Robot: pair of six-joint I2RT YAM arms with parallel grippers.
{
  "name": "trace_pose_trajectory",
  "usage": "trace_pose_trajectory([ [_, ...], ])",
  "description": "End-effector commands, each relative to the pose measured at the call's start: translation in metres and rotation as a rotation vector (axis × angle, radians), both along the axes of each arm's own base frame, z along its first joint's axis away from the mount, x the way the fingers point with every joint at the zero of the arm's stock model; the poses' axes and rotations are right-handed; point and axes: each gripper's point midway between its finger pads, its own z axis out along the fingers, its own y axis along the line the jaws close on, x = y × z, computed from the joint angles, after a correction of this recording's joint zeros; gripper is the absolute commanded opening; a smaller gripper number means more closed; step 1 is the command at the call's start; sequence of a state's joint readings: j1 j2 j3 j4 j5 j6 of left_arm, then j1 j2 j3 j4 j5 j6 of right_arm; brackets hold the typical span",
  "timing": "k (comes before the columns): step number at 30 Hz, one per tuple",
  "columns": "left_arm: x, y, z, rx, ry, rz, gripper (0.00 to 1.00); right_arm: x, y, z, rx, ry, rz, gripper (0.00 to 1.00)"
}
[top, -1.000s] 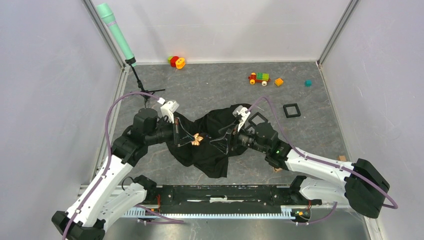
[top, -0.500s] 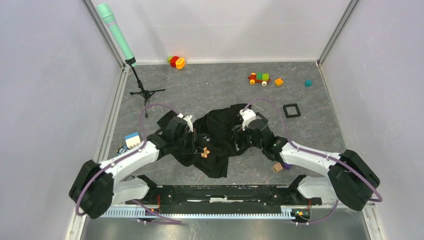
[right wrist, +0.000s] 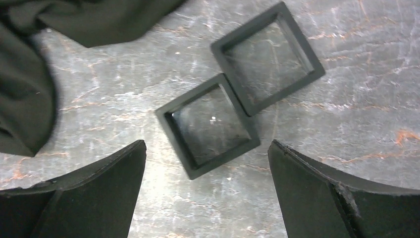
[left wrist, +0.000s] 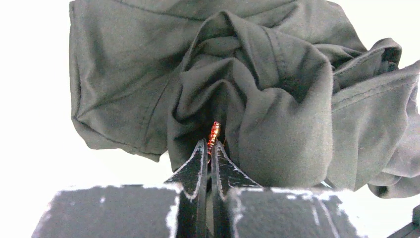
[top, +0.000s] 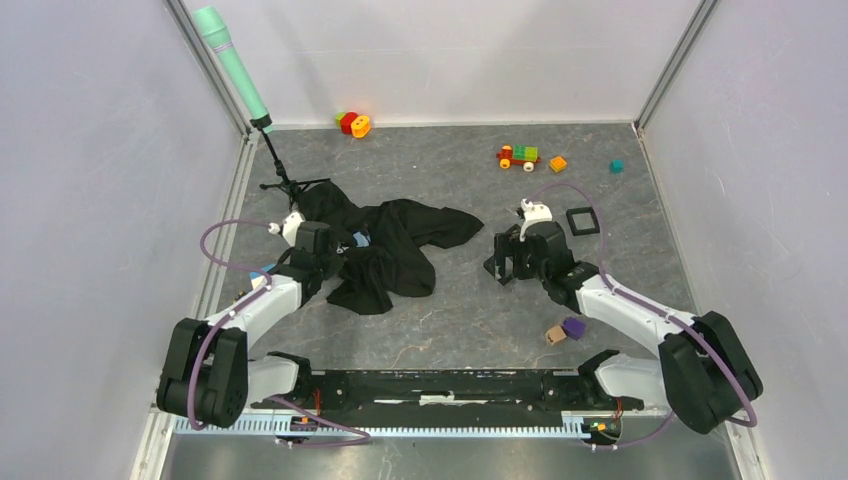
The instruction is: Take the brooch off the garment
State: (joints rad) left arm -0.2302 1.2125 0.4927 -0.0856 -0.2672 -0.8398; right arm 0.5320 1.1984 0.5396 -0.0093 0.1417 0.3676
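Note:
My right gripper lowers to the left in the top view next, astride the black square frame nearer the garment, since the frame lies below my open fingers.
The black garment [top: 390, 245] lies bunched on the table, left of centre. In the left wrist view it fills the frame as grey-black folds [left wrist: 277, 99]. My left gripper [left wrist: 210, 146] is shut on the brooch [left wrist: 214, 134], a thin orange sliver seen edge-on. It pokes out past the fingertips against a fold of cloth. I cannot tell if it is still pinned. My right gripper [top: 503, 265] stands wide open to the right of the garment, apart from it, with nothing between its fingers [right wrist: 99, 191].
Two black square frames [right wrist: 208, 124] [right wrist: 267, 57] lie on the table under the right gripper. A purple block [top: 573, 326] and a wooden block [top: 553, 336] sit by the right arm. Toys [top: 518, 156] line the back. A green microphone on a stand [top: 285, 185] is at the back left.
The left arm has drawn back to the left and the garment has gone with it. The right gripper has let go of the cloth, opened wide and moved right.

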Motion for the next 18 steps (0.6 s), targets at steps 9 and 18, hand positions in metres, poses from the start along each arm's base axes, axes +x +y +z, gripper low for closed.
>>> trace_pose_trajectory([
  [9,0.0,-0.063,0.11,-0.135,-0.321,-0.397,0.02,0.023,0.015,-0.007,0.085,0.076,0.104,0.98],
  [18,-0.032,-0.072,0.15,-0.193,-0.38,-0.481,0.02,0.003,0.042,-0.028,0.156,0.164,0.25,0.98],
])
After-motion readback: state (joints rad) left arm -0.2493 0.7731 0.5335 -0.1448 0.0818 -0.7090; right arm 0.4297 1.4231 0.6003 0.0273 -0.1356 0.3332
